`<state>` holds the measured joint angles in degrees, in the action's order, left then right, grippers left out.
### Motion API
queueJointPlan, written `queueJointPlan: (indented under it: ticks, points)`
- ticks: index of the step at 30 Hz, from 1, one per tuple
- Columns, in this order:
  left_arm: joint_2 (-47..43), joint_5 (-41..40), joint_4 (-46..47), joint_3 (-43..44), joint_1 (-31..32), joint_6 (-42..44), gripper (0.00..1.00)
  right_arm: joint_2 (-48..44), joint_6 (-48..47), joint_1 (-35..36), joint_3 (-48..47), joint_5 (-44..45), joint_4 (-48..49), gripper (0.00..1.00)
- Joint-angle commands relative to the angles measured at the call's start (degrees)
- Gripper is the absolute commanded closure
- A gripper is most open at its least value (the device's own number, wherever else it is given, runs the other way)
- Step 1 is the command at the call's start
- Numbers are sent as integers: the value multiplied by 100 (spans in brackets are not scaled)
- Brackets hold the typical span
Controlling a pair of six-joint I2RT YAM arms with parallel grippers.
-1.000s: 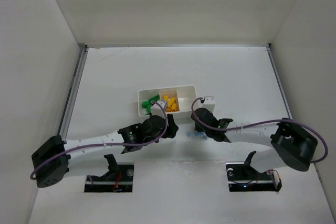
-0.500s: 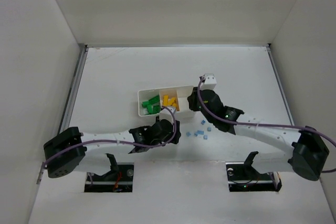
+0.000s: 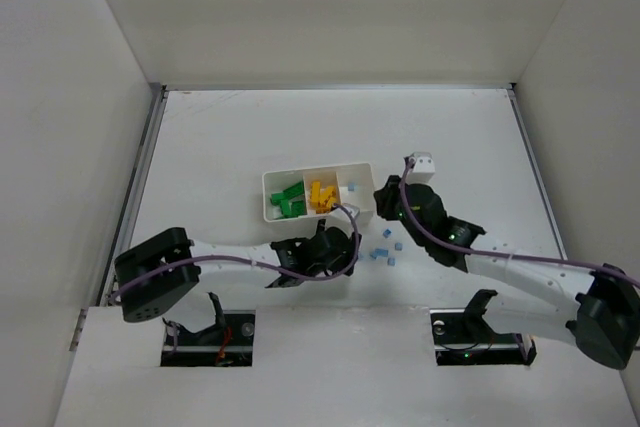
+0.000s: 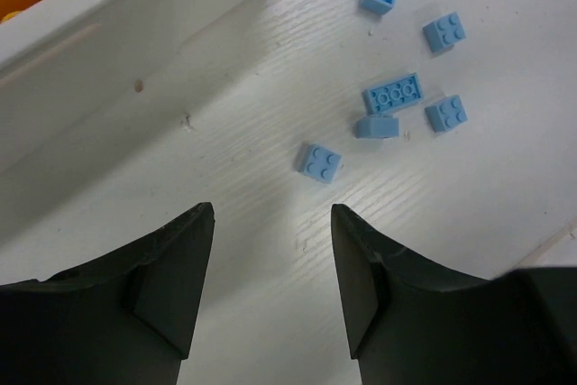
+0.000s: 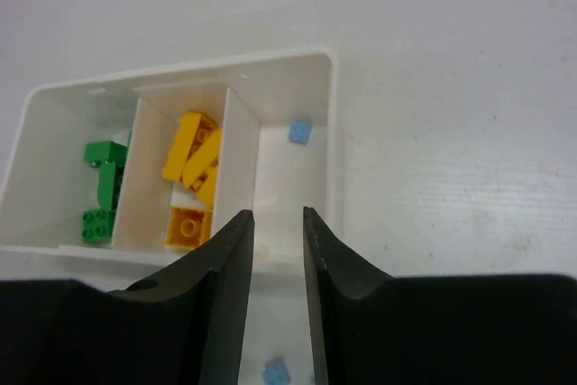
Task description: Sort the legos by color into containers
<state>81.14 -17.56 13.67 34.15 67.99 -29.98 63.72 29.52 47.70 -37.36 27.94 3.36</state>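
My left gripper moves down toward the nearest light-blue lego next, open fingers coming around its sides to close, because that lego lies clear of the others.
The white tray (image 3: 300, 173) holds green legos (image 3: 290, 201) in its left compartment, yellow ones (image 3: 320, 195) in the middle and one light-blue lego (image 3: 351, 187) in the right. Several blue bricks (image 3: 385, 251) lie loose on the table in front of the tray's right end. My left gripper (image 3: 347, 244) is open and empty, low over the table just short of those bricks (image 4: 320, 161). My right gripper (image 3: 384, 197) hovers over the tray's near right corner, its jaws a little apart with nothing between them (image 5: 277, 214). The blue lego (image 5: 300, 132) lies in the compartment ahead of it.
The tray's near wall (image 4: 135, 6) is close on the left gripper's far left. One loose blue brick (image 5: 275, 371) lies on the table below the right gripper. White walls enclose the table on three sides.
My left gripper has moved from in front of the tray's middle down and right toward the loose blue bricks. My right gripper went from those bricks up to the tray's right end; a blue brick now lies there.
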Motion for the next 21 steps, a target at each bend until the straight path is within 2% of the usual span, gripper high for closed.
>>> queueJointPlan:
  ticks: [1, 5, 9, 15, 21]
  points:
    - [252, -19, 302, 372, 131, 466, 49, -386, 536, -20, 562, 88, -115, 69]
    - [682, -54, 356, 601, 280, 800, 51, -624, 1168, -20, 1160, 115, -431, 71]
    - [1043, -54, 356, 751, 298, 880, 54, -633, 1478, -2, 1503, 150, -459, 57]
    - [1360, -46, 417, 847, 272, 888, 60, -133, 1364, 33, 1364, 290, -441, 55]
    - [1571, -54, 347, 900, 254, 906, 78, -44, 1329, 59, 1337, 317, -397, 54]
